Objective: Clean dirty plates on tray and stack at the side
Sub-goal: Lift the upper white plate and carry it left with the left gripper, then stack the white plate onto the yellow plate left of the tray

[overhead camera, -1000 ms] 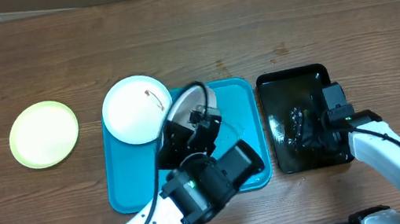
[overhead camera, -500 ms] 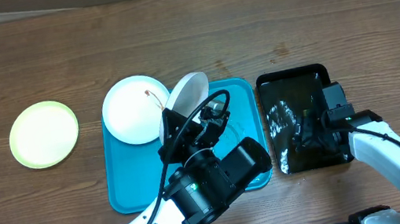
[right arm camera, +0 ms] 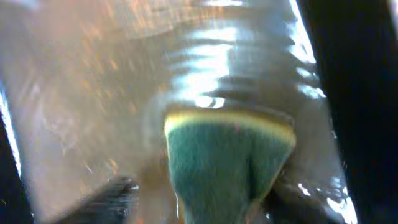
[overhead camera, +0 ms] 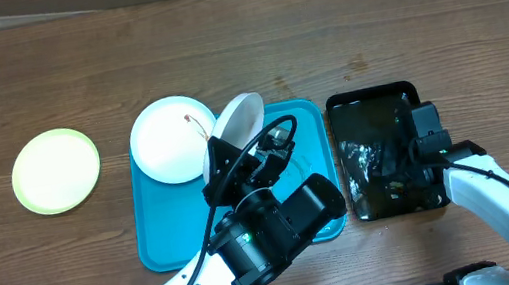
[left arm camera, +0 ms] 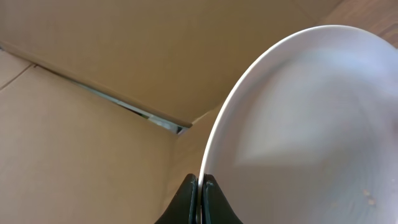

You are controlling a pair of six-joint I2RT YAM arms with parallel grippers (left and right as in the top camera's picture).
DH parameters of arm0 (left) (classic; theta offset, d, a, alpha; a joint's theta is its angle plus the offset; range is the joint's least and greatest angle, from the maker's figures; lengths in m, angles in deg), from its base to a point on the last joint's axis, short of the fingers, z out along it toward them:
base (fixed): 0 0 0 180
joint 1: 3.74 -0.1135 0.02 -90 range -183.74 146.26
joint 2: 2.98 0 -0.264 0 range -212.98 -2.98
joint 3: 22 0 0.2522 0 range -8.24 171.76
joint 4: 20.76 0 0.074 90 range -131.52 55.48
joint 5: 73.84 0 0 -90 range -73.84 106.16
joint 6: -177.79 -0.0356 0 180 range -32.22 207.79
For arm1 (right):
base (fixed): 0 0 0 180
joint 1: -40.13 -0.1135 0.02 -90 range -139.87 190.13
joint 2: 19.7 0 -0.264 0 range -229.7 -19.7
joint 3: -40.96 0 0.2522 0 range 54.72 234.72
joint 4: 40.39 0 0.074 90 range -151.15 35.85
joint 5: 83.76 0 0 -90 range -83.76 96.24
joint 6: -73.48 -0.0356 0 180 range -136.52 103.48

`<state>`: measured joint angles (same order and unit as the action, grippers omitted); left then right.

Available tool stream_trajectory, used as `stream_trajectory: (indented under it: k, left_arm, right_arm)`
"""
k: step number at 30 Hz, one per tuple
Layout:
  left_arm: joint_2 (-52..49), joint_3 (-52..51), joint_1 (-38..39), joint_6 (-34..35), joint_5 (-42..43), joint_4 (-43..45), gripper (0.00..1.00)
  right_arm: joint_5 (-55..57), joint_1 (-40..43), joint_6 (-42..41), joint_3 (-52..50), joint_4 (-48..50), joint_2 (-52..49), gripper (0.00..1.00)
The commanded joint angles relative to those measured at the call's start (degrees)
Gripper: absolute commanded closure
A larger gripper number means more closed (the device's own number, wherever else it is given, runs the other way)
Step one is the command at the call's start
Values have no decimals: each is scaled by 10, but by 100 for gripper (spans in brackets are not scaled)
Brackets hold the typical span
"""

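Observation:
My left gripper swings to the left in the overhead view next and lowers its plate onto the yellow-green rimmed plate (overhead camera: 56, 171), since that lies off the tray.
My left gripper (left arm camera: 200, 186) is shut on the rim of a white plate (left arm camera: 298, 124). It holds that plate (overhead camera: 237, 119) tilted up over the far part of the turquoise tray (overhead camera: 168, 226). A second white plate (overhead camera: 168, 141) with a small reddish smear rests on the tray's far left corner. The plate with the yellow-green rim (overhead camera: 55, 170) lies on the table to the left. My right gripper (overhead camera: 392, 168) is down in the black tray (overhead camera: 374, 97). In the blurred right wrist view, its jaws are pinched on a green sponge (right arm camera: 227, 155) with a yellow edge.
The glossy black tray holds rippling water and stands just right of the turquoise tray. My left arm (overhead camera: 249, 239) covers the near half of the turquoise tray. Cardboard (left arm camera: 93, 74) fills the background of the left wrist view.
The left gripper raised and tilted the white plate off the tray, then held still. The right jaws narrowed round the sponge, and the water in the black tray rippled.

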<state>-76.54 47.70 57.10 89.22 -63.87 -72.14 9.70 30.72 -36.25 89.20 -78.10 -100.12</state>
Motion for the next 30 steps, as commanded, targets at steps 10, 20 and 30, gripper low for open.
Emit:
stream_trajectory:
  k: [10,20,30]
  left_arm:
    - [5,12,3,35,43,4,96]
    - [11,12,-73,153,240,-8,96]
    - [40,37,-516,231,684,-10,95]
  right_arm:
    - [32,2,4,-3,38,-1,5]
    - [29,2,17,-3,33,-1,0]
    - [29,2,17,-3,33,-1,0]
